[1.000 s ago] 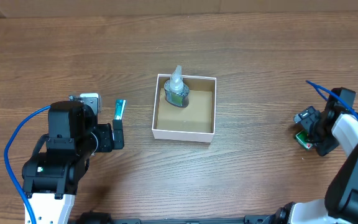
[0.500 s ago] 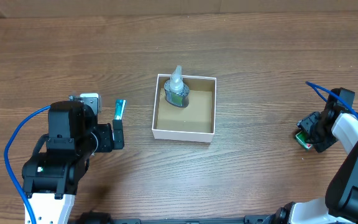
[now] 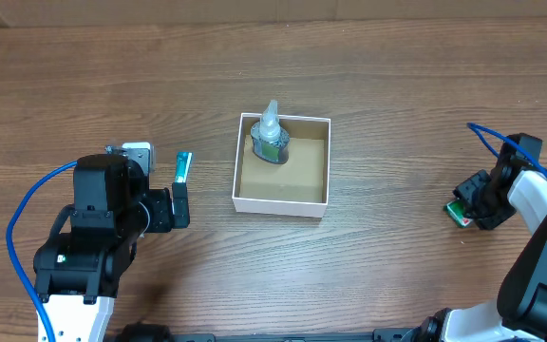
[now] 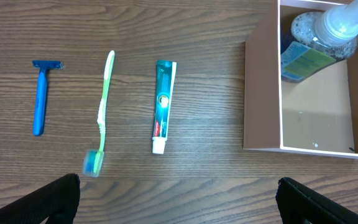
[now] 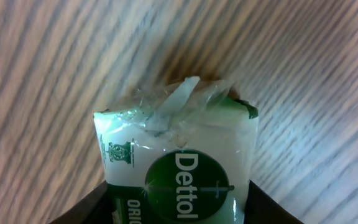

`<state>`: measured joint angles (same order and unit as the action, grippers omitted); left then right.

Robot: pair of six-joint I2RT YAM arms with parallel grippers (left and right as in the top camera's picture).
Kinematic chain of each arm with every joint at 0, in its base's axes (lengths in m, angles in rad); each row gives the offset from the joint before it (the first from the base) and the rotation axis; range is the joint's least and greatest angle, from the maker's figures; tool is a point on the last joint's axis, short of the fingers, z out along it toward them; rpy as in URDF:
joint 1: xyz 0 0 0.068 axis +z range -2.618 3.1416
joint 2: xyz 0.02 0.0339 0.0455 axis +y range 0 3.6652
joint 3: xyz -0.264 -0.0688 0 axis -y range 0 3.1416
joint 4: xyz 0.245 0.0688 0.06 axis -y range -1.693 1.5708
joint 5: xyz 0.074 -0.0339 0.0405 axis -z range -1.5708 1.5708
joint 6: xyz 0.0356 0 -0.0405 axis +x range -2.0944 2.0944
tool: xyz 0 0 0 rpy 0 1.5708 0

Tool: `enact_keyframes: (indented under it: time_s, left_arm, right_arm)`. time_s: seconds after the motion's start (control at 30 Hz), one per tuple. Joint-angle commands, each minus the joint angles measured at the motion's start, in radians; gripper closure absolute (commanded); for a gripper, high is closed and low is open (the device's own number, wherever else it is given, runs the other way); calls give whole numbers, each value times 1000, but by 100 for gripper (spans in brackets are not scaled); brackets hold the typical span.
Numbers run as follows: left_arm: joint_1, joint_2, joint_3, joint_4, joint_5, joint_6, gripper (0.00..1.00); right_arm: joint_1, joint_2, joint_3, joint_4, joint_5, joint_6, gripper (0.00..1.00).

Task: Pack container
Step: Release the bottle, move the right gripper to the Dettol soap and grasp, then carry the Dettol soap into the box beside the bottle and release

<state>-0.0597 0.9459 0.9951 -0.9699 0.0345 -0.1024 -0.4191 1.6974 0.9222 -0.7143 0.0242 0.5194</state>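
Next I will raise my right gripper, swing left in the overhead view and drop the soap from above onto the container's bottom beside the pump bottle, since that spot's bare.
The container is a small square white box with a brown inside, standing mid-table; its brown wall shows at the right of the left wrist view. A clear pump bottle stands in its far left corner. At the table's right edge my right gripper is shut on a green-and-white Dettol soap bar, with a finger against each side. The soap is low over the wood. My left gripper hangs wide open over bare table, holding nothing.
A blue razor, a green toothbrush and a teal toothpaste tube lie in a row left of the container. From above, only the tube's end shows past the left arm. A blue cable loops beside that arm.
My right gripper's jaws have closed in on the soap bar, which has shifted slightly to the left. The left arm and the container have not moved.
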Motion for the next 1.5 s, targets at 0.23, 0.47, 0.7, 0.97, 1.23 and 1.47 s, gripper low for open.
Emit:
enact_keyframes:
  time_s: [0.23,0.47,0.7,0.97,1.23,1.47]
  left_arm:
    - [-6,2,23,1,14,-10,0]
    - [-6,2,23,2,14,-10,0]
    - [-6,2,23,2,14,-10,0]
    - [-6,2,23,2,14,-10,0]
    - [-6,2,23,1,14,-10,0]
    - [-6,2,23,1,14,-10,0]
  right_arm:
    - [108,-121,319,-222,-65,-57,96]
    - [409,-232,478,-312,-89,-286,96]
    - [746,-225,478,-244,-97,-307,96]
    - [892,-97,478,-120,-98,-260,96]
    - [895,45,478,-55,-132,-261,96]
    - [895,100,478,-34,-130,-262,73]
